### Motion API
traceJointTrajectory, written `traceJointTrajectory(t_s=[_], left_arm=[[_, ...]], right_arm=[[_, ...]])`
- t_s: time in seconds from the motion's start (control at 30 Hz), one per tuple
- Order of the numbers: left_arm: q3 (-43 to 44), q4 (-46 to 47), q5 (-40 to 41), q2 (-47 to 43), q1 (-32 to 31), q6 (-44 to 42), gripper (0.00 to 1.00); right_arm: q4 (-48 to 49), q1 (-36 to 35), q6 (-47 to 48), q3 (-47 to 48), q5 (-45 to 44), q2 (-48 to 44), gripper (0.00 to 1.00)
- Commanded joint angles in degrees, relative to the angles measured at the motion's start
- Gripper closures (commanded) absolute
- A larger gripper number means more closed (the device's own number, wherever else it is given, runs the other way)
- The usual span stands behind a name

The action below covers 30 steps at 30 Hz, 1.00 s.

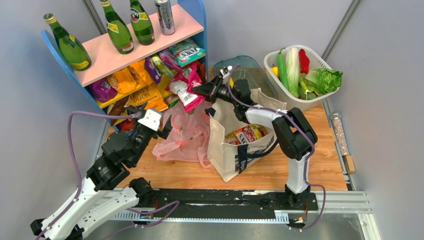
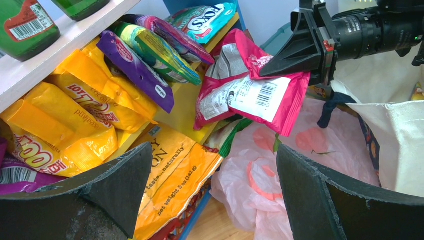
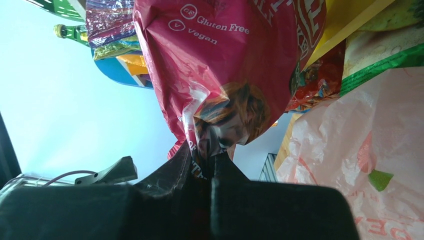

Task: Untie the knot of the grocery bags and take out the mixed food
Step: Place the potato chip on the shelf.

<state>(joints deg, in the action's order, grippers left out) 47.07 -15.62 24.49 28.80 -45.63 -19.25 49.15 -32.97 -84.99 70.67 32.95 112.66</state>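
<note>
My right gripper carries the packet outward onto the yellow shelf board (image 1: 165,84) (image 3: 345,26) next and releases it. The board shows bare to the gripper's left in the top view.
My right gripper (image 1: 204,90) is shut on a magenta crisp packet (image 1: 184,92) and holds it in the air above the pink plastic bag (image 1: 182,137); the packet also shows in the left wrist view (image 2: 250,87) and the right wrist view (image 3: 225,65). The pink bag lies slack and open on the wooden board, and no knot shows. The cream canvas tote (image 1: 240,142) stands upright beside it with snack packets (image 1: 245,134) inside. My left gripper (image 1: 160,125) is open and empty, just left of the pink bag (image 2: 280,175).
A blue shelf (image 1: 120,55) with green bottles (image 1: 117,27) and crisp packets (image 2: 85,105) stands at the back left. A white basket (image 1: 292,97) at the back right holds cucumber, cabbage, red pepper and lettuce (image 1: 322,80). A clear tub (image 1: 242,70) is behind the tote.
</note>
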Motion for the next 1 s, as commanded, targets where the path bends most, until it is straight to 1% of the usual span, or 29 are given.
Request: traceJointTrajectory(t_s=[0.0,0.07,0.13,0.27,0.4,0.7,0.97], left_arm=[[0.0,0.7,-0.5,0.4,0.4,-0.2,0.0],[0.0,0.8,-0.6,0.6,0.4,-0.1,0.0],[0.0,0.7,-0.7,0.6,0.4,-0.1,0.0],[0.0,0.7,-0.7,0.5,0.6,-0.2,0.0],[-0.1,0.8,-0.9,0.6,0.7,-0.2,0.0],[-0.3,0.8,-1.0,0.6,1.1,-0.2,0.0],[-0.5,0.9,-1.4,0.8,1.5,-0.1,0.0]], right_arm=[[-3.1,-0.8,6.3,5.7,-2.6,0.8,1.0],[-6.9,-1.0,8.0,7.3,-3.2,1.8,1.0],[-6.3,-0.9,7.5,7.8,-3.3,3.3,1.0],[-8.4,-1.0,7.8,10.5,-3.5,6.3,1.0],[-10.9,-1.0,8.6,14.6,-3.7,9.1,1.0],[-20.1,-1.0,14.3,24.5,-4.7,13.7,1.0],[-24.4,-1.3,15.2,32.4,-5.1,18.5,1.0]])
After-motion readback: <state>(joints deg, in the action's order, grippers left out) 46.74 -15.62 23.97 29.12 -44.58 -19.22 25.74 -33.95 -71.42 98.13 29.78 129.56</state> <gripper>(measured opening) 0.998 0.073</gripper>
